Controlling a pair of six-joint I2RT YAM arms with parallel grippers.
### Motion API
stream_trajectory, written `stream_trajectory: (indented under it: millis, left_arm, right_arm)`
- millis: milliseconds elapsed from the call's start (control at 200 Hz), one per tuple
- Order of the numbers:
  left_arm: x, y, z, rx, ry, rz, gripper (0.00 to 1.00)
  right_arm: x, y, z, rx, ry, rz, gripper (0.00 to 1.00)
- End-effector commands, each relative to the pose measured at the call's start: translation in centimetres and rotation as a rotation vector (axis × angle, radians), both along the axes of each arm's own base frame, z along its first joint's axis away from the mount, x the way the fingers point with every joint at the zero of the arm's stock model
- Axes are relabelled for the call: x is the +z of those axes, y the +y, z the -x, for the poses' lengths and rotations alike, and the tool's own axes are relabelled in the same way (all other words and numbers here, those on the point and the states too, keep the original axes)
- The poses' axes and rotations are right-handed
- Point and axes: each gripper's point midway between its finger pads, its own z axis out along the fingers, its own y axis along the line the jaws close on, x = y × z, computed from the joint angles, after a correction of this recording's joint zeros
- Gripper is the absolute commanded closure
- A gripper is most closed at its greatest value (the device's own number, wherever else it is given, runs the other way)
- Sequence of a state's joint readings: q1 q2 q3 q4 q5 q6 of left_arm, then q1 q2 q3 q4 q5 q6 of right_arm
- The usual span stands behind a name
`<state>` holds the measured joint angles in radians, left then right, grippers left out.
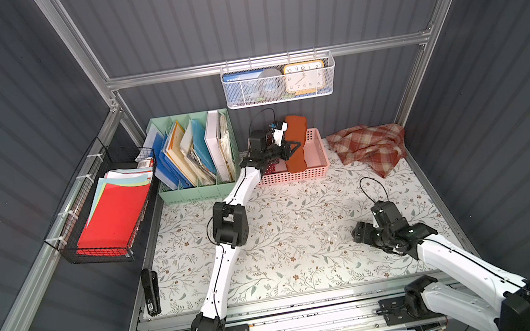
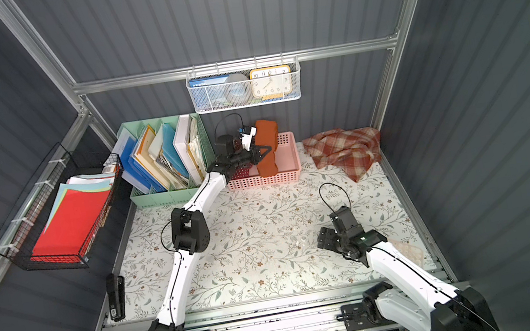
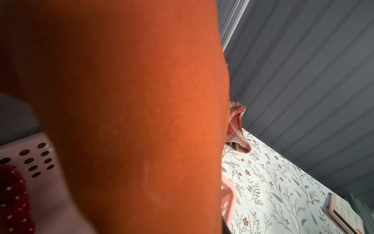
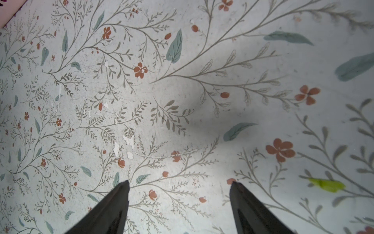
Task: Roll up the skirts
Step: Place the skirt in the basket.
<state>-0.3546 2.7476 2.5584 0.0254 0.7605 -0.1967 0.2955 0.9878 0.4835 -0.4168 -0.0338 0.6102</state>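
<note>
My left gripper moves down onto the pink basket's bottom beside the polka-dot skirt (image 3: 12, 198) next and lets go of the roll. The roll's upper end stands above the pink basket's rim.
My left gripper (image 1: 294, 149) is shut on the rolled rust-orange skirt (image 1: 297, 126) (image 2: 267, 129). The roll stands nearly upright with its lower end inside the pink basket (image 1: 293, 177). In the left wrist view the orange cloth (image 3: 131, 113) fills most of the frame and hides the fingers. A dark red polka-dot skirt (image 3: 12, 198) lies in the basket (image 3: 30, 150). The plaid skirt (image 1: 367, 147) (image 2: 343, 151) (image 3: 236, 125) lies crumpled at the back right. My right gripper (image 1: 360, 232) (image 4: 180, 182) is open and empty, low over the floral mat.
A green file organizer (image 1: 199, 187) stands left of the basket. A black wire basket of red paper (image 1: 103, 215) hangs on the left wall, and a white mesh basket with a clock (image 1: 279, 80) hangs at the back. A stapler (image 1: 150, 292) lies front left. A calculator (image 3: 344, 212) lies by the right wall.
</note>
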Motion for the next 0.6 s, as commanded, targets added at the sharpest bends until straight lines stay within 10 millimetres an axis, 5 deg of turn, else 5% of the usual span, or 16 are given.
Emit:
stream_trajectory:
  millis: [0,200,595]
  left_arm:
    - [-3.9,0.6,-0.4,0.005,0.036,-0.049,1.0]
    - [-10.2,2.2,-1.2,0.089,0.117,-0.177,1.0]
    - [-15.0,6.6,-1.6,0.29,0.354,-0.333,1.0]
  right_arm:
    - [1.0,0.2,-1.2,0.009,-0.03,0.001,0.17]
    - [0.0,0.9,-1.6,0.024,-0.001,-0.024,0.17]
    - [0.1,1.3,-1.8,0.046,-0.004,-0.035,0.18]
